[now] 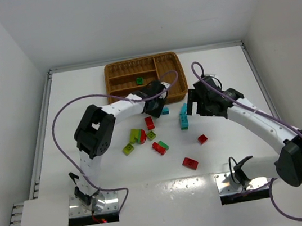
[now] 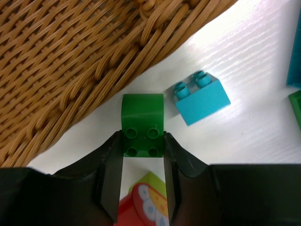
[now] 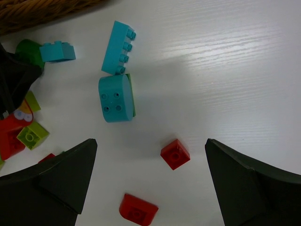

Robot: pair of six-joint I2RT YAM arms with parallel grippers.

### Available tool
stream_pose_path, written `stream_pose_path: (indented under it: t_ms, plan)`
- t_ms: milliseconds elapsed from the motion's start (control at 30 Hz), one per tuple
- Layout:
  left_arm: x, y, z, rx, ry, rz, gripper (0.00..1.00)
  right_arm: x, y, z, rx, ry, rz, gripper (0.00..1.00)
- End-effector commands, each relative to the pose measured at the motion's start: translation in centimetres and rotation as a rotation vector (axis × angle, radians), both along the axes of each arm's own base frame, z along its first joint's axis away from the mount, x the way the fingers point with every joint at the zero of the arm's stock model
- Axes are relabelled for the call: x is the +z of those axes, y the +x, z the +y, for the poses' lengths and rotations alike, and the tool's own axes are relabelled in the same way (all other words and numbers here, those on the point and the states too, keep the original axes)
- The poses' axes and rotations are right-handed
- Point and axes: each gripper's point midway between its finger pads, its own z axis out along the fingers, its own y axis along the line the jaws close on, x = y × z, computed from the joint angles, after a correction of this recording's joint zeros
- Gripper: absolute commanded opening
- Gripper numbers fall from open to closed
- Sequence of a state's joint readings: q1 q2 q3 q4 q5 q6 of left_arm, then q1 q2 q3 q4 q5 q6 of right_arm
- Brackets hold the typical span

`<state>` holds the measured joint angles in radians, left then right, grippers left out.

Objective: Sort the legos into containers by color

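Note:
My left gripper will go up and outward over the side of the tray, then let go from above so the lego drops into the slot [image 1: 124, 83] next to the other green lego, because both legos are green.
My left gripper [image 2: 142, 141] is shut on a dark green lego [image 2: 142, 123], which sits on the table just outside the wicker tray's wall [image 2: 70, 61]. In the top view this gripper [image 1: 156, 107] is at the tray's [image 1: 111, 68] near side. A small cyan lego [image 2: 201, 97] lies just to its right. My right gripper [image 3: 150, 146] hangs open over the table, with a red lego [image 3: 175, 154] below and between its fingers and another red one [image 3: 138, 210] nearer. Two cyan legos [image 3: 118, 41] [image 3: 116, 99] lie ahead of it. One green lego [image 1: 139, 81] lies in a tray slot.
Loose legos are scattered mid-table: lime ones [image 1: 128, 148], red ones [image 1: 149, 123] [image 1: 190, 163] and a red-green pair [image 1: 159, 147]. A red printed piece on a lime lego [image 2: 149, 202] lies under my left fingers. White walls enclose the table on three sides.

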<state>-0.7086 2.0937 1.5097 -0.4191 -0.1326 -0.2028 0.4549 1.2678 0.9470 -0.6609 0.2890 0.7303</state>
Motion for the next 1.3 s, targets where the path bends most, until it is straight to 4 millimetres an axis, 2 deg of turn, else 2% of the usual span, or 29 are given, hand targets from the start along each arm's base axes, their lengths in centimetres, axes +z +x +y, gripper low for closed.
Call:
stream_pose_path:
  t_ms: [0,33,133,167,233,300,333,567,667,700,833,867,900,967,1000,1033,1067,1167,1200,1267]
  plan:
    - [7.1,0.4,-0.1,-0.013,-0.067,-0.089,0.20,0.7,-0.1,-0.2,-0.014,0.001,-0.032,0.99]
    - [8.2,0.4,-0.1,-0.013,-0.083,-0.108,0.20,0.7,-0.1,-0.2,-0.014,0.001,-0.032,0.99]
    - [11.5,2.0,2.5,0.064,-0.143,-0.143,0.15,0.7,-0.1,-0.2,-0.014,0.001,-0.032,0.99]
    - [13.5,3.3,4.2,0.115,-0.173,-0.179,0.15,0.7,-0.1,-0.2,-0.014,0.001,-0.032,0.99]
    - [15.4,5.1,5.3,0.193,-0.233,-0.201,0.15,0.7,-0.1,-0.2,-0.014,0.001,-0.032,0.99]
    - [15.6,7.4,6.8,0.288,-0.277,-0.195,0.15,0.5,0.1,-0.1,-0.014,0.002,-0.033,0.99]
    - [16.6,8.7,7.1,0.327,-0.295,-0.221,0.15,0.5,0.1,-0.1,-0.014,0.002,-0.033,0.99]
    - [14.4,15.0,8.2,0.516,-0.335,-0.229,0.15,0.5,0.3,0.0,-0.014,-0.003,-0.022,0.99]
    - [14.0,16.6,8.6,0.548,-0.350,-0.234,0.15,0.9,0.6,-0.1,-0.020,-0.007,-0.034,0.99]
    - [12.8,17.1,8.9,0.569,-0.346,-0.217,0.15,0.7,0.4,-0.2,-0.020,-0.012,-0.025,0.99]
    - [10.7,17.6,9.3,0.598,-0.338,-0.187,0.21,0.5,0.4,-0.2,-0.020,-0.016,-0.016,0.99]
    - [11.1,17.8,9.4,0.617,-0.342,-0.200,0.26,0.5,0.4,-0.2,-0.020,-0.016,-0.016,0.99]
    - [10.5,17.8,9.3,0.613,-0.341,-0.187,0.42,0.5,0.4,-0.2,-0.020,-0.016,-0.016,0.99]
    - [10.5,17.8,9.3,0.613,-0.341,-0.187,0.66,0.3,0.5,0.1,-0.015,-0.009,-0.014,0.99]
    - [10.5,17.7,9.1,0.599,-0.341,-0.183,0.75,0.3,0.5,0.2,-0.010,-0.002,-0.011,0.99]
    - [10.6,17.4,9.3,0.599,-0.340,-0.182,0.80,0.3,0.4,0.4,-0.002,0.008,-0.006,0.99]
    - [11.9,16.9,8.7,0.577,-0.347,-0.198,0.83,0.3,0.5,0.7,0.012,0.014,-0.010,0.99]
    - [13.3,15.8,8.7,0.564,-0.345,-0.214,0.83,0.8,0.9,2.4,0.077,0.069,-0.032,0.99]
    - [14.8,15.3,9.0,0.554,-0.352,-0.233,0.83,0.6,0.8,2.6,0.095,0.077,-0.029,0.99]
    - [17.0,14.1,9.5,0.544,-0.365,-0.258,0.83,1.1,0.9,4.8,0.154,0.112,-0.050,0.99]
